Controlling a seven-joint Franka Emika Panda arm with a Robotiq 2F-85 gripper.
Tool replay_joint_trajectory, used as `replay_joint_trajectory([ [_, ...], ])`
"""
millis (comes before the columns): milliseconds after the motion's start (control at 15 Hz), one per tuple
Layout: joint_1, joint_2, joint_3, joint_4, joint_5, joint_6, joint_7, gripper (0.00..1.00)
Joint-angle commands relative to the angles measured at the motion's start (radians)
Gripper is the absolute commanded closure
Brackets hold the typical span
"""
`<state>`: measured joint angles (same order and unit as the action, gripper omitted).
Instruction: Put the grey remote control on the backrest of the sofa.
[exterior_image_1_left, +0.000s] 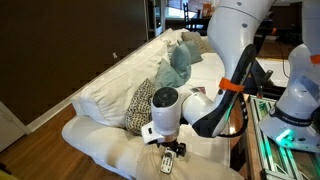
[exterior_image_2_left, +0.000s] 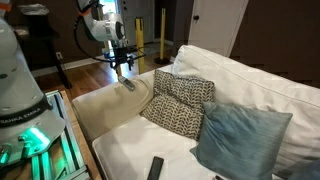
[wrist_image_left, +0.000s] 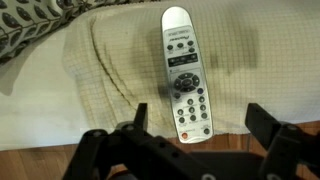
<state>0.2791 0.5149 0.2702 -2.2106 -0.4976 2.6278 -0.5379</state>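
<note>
I should move my gripper down over the remote's number buttons, with one open finger down each side, and close it, because the remote is lying flat on the armrest (wrist_image_left: 90, 95) below my gripper.
The grey remote control (wrist_image_left: 185, 75) lies flat on the rounded cream armrest (wrist_image_left: 90, 95), buttons up, near its edge. My gripper (wrist_image_left: 200, 125) hovers just above it, open, with one finger on each side of the remote's near end and nothing held. In both exterior views the gripper (exterior_image_1_left: 172, 150) (exterior_image_2_left: 124, 68) hangs over the armrest end of the sofa, with the remote (exterior_image_2_left: 130, 84) right under it. The backrest of the sofa (exterior_image_1_left: 105, 85) (exterior_image_2_left: 265, 85) is a long puffy white cushion running away from the armrest.
A patterned pillow (exterior_image_1_left: 140, 105) (exterior_image_2_left: 182, 105) and a teal pillow (exterior_image_1_left: 180, 65) (exterior_image_2_left: 240, 140) lean on the backrest. A black bar remote (exterior_image_2_left: 155, 168) lies on the seat. Wooden floor (wrist_image_left: 60, 160) shows beyond the armrest edge. The robot base (exterior_image_2_left: 20, 90) stands beside the sofa.
</note>
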Motion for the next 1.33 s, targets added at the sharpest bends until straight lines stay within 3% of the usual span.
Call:
replay_joint_trajectory([
  [0,0.022,0.056,-0.023,0.007,-0.038,0.062,0.010,0.00],
  [1200,0.055,0.209,-0.080,0.121,-0.079,0.084,0.041,0.00],
  [1267,0.053,0.216,-0.078,0.128,-0.078,0.084,0.037,0.06],
])
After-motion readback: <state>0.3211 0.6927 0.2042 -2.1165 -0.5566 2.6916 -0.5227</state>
